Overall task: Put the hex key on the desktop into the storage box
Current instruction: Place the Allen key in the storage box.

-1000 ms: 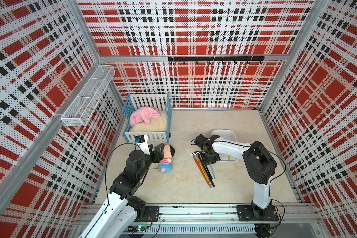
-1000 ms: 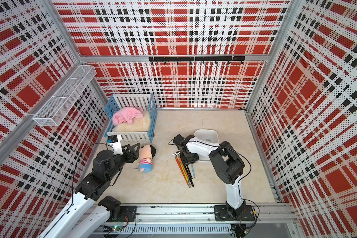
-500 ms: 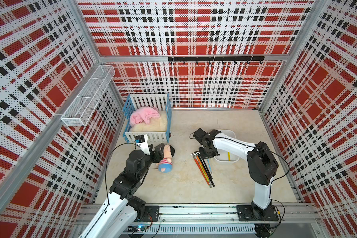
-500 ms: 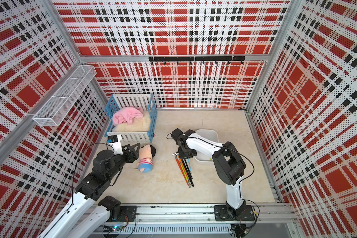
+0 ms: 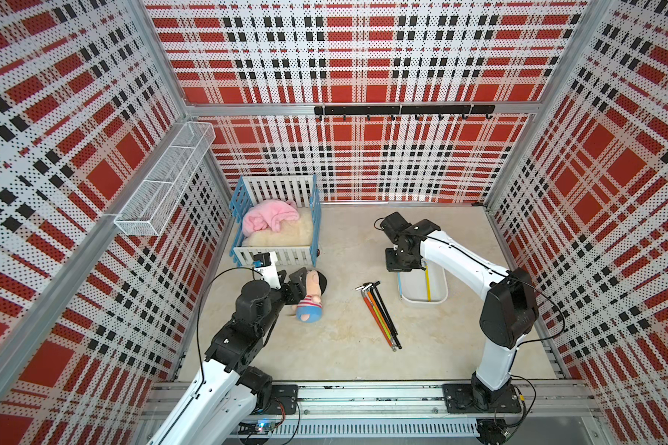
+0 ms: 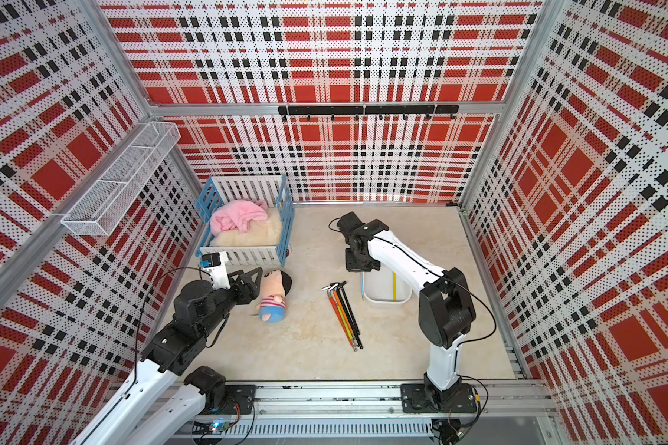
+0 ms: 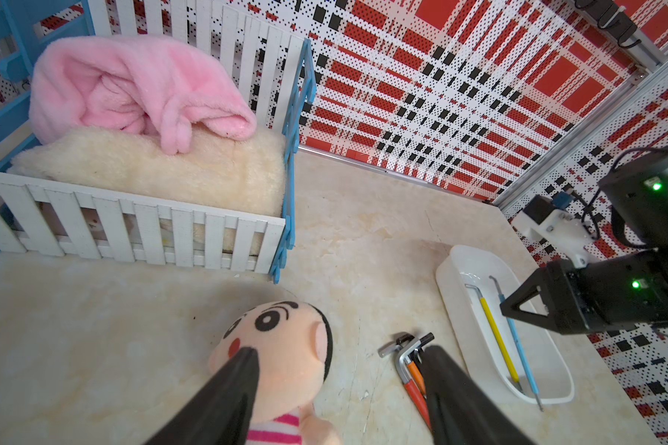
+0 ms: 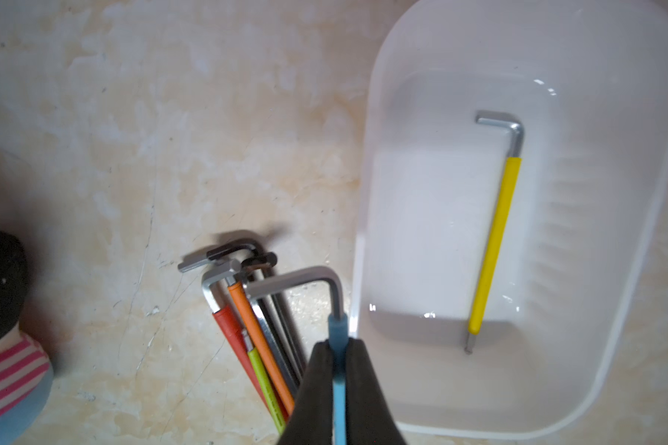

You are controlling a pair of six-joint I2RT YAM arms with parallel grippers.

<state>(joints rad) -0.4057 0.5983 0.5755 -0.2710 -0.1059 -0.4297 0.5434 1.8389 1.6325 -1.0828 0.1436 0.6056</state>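
Observation:
The bare bottom of the box beside the yellow hex key (image 5: 427, 283) is an empty part, so the robot's right gripper will next move past the box's rim and down onto it to release.
My right gripper (image 8: 339, 345) is shut on a blue-sleeved hex key (image 8: 338, 327), holding it just over the near-left rim of the white storage box (image 8: 371, 154) (image 5: 440, 298). In both top views the blue hex key (image 5: 399, 285) (image 6: 362, 285) hangs along that rim below the right gripper (image 5: 402, 266). A yellow hex key (image 8: 494, 239) (image 5: 427, 283) lies inside the box. Several more hex keys (image 5: 380, 314) (image 8: 243, 308) lie bundled on the desktop (image 5: 344, 358), left of the box. My left gripper (image 7: 338, 354) (image 5: 297, 285) stands open over a doll's head.
The doll (image 5: 311, 296) (image 7: 282, 346) lies left of the hex key bundle. A blue-and-white crib (image 5: 278, 231) with a pink blanket stands at the back left. A wire basket (image 5: 162, 181) hangs on the left wall and a black hook rail (image 5: 402, 110) on the back wall.
My right gripper has lifted away from the hex key bundle and moved back and to the right, over the box rim, with the blue hex key in it. The left arm has not moved.

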